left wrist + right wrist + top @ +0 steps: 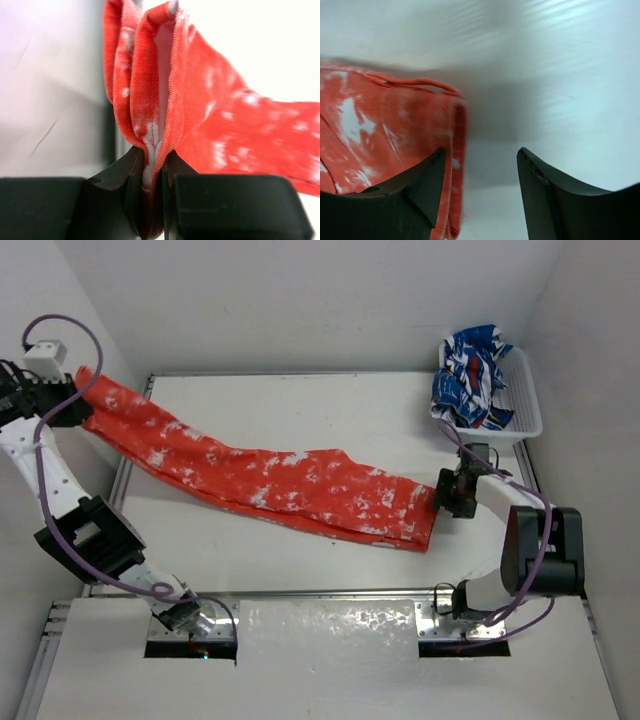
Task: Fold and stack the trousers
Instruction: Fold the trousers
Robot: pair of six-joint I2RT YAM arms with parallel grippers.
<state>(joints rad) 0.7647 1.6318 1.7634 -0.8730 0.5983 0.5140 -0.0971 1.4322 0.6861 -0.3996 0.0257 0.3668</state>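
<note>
Next, my left gripper should carry the trousers' hem over the trousers' middle (pixel 345 492), below and to its right in the top view, then lower and release, folding the long trousers.
The red-orange speckled trousers (pixel 270 475) stretch in a long band from the table's far left to its right side. My left gripper (pixel 72 400) is shut on their far-left end and holds it off the table; the left wrist view shows the bunched hem (pixel 150 100) pinched between the fingers. My right gripper (pixel 450 492) is open right at the trousers' right end. In the right wrist view the hem edge (pixel 455 165) lies beside the left finger (pixel 420 185), and bare table fills the gap between the jaws.
A white basket (pixel 527 410) at the far right holds a blue, white and red patterned garment (pixel 472 375). White walls close in the table on the left, back and right. Purple cables loop along both arms.
</note>
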